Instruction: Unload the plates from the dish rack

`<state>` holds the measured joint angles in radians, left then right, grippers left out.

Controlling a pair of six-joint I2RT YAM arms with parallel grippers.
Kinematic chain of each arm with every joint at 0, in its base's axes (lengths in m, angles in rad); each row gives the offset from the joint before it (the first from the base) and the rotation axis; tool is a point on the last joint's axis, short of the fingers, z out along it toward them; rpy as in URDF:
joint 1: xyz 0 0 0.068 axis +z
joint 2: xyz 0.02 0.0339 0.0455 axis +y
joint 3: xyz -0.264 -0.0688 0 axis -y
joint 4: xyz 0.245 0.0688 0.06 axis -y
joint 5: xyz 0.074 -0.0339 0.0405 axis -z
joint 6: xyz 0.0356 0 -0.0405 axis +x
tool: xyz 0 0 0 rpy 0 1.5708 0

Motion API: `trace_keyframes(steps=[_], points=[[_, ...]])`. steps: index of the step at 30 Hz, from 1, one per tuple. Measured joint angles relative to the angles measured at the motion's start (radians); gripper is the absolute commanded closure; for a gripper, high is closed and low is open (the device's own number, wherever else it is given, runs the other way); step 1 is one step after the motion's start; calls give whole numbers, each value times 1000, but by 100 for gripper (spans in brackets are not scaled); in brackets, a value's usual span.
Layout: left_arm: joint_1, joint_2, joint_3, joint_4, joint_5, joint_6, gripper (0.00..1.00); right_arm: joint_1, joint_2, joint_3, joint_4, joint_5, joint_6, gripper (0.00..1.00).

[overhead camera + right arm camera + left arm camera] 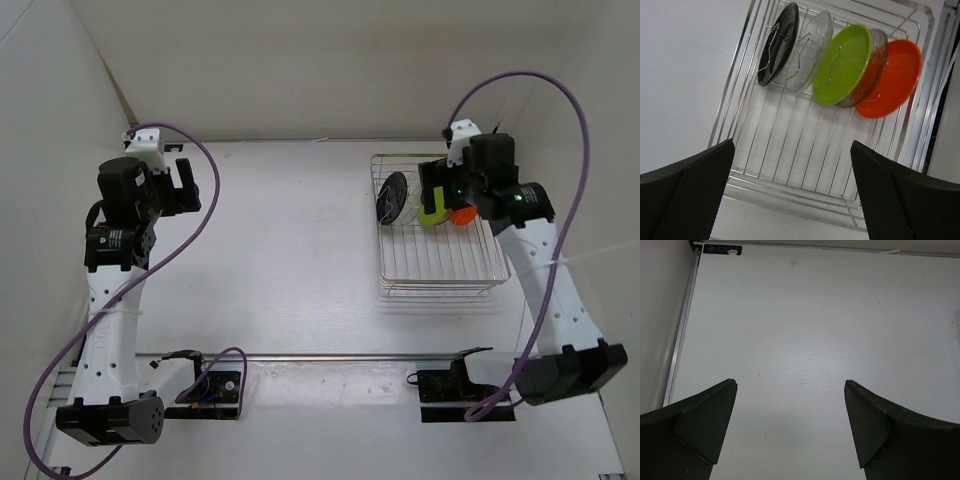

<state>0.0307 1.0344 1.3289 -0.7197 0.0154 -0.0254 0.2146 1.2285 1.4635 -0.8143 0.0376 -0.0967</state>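
Observation:
My right gripper travels to the left in the top view next and lowers around the black plate's upper rim [404,190] [794,42], at the open end of the plate row.
The silver wire dish rack [440,262] stands at the right of the table, also seen in the right wrist view [790,145]. Standing on edge in a row in it are a black plate [779,42], a clear plate [810,50], a lime green plate [845,62], a second clear plate [875,62] and an orange plate [892,80]. My right gripper [792,155] is open and empty, hovering above the rack's far end over the plates [432,195]. My left gripper [790,387] is open and empty above bare table at the far left [185,185].
White walls close in the table at the back and both sides. A metal rail [330,356] runs across near the arm bases. A metal strip [680,340] edges the table at the left wall.

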Motion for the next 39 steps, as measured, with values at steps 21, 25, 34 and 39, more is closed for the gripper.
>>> trace_keyframes(steps=[21, 25, 34, 39], points=[[0, 122, -39, -30, 90, 14, 0, 156, 537, 185, 186, 251, -42, 14], [0, 123, -39, -32, 88, 18, 0, 158, 581, 190, 189, 255, -43, 14], [0, 123, -39, -32, 82, 18, 0, 153, 660, 212, 218, 288, -52, 31], [0, 122, -39, -32, 82, 19, 0, 152, 708, 219, 220, 314, -62, 47]])
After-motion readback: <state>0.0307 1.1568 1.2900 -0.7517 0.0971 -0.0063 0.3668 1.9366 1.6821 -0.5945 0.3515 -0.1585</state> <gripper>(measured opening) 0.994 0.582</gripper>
